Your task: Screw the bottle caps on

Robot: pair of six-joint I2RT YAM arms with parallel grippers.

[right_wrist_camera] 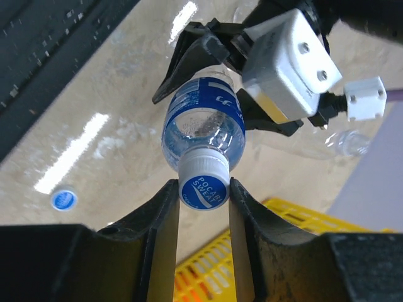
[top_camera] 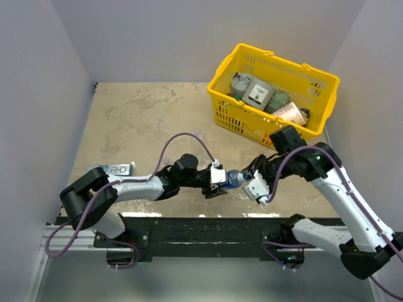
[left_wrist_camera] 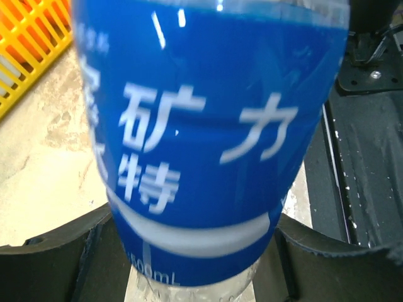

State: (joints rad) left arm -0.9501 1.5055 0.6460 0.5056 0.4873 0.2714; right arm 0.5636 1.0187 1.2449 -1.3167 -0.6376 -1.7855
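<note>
My right gripper needs to move outward next, turn the bottle upright and lower it to release it on the tabletop [top_camera: 238,153] beside the yellow basket, as the cap sits on the bottle's neck.
A clear bottle [top_camera: 234,178] with a dark blue label lies level above the table between my two arms. My left gripper [top_camera: 218,180] is shut round its body. In the left wrist view the blue label [left_wrist_camera: 208,126] fills the frame, with a black finger [left_wrist_camera: 63,264] on each side. My right gripper [right_wrist_camera: 203,192] is shut on the bottle cap [right_wrist_camera: 203,184], a white-sided cap with a blue top that sits on the bottle's [right_wrist_camera: 203,123] neck. A loose blue bottle cap [right_wrist_camera: 63,199] lies on the table. An unlabelled clear bottle [right_wrist_camera: 343,143] lies behind.
A yellow basket [top_camera: 275,56] with grey cans and jars stands at the back right. A blue-and-white flat packet [top_camera: 116,169] lies at the left by my left arm. The black base rail [top_camera: 208,229] runs along the near edge.
</note>
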